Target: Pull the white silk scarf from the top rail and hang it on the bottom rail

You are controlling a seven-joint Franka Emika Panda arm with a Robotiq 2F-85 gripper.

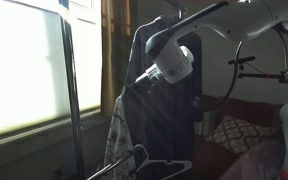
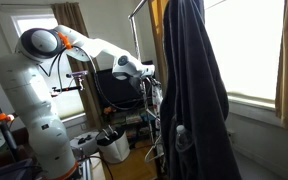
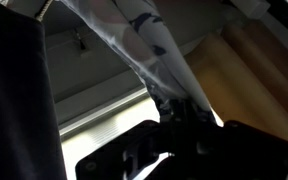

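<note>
The scarf (image 1: 117, 128) is held by my fingers and the empty hangers hang below my gripper, so it should next lower and draw back beside them to release the scarf.
The white scarf (image 1: 117, 128) has a pattern of dark blue marks and pinkish spots and hangs down beside a dark coat (image 1: 172, 110) on the clothes rack. My gripper (image 1: 140, 79) is at the scarf's upper part, against the coat's edge. In the wrist view the scarf (image 3: 134, 35) runs as a taut band from the top of the frame down into my jaws (image 3: 180, 108), which are closed on it. In an exterior view my gripper (image 2: 150, 74) reaches behind the coat (image 2: 189, 100), and the scarf is mostly hidden there. The rails are shiny metal.
A vertical rack pole (image 1: 71, 100) stands before the bright blinds. Empty hangers (image 1: 144, 160) hang low under the coat. A couch with a patterned cushion (image 1: 229, 132) is behind. A white bin (image 2: 112, 146) stands by the robot base.
</note>
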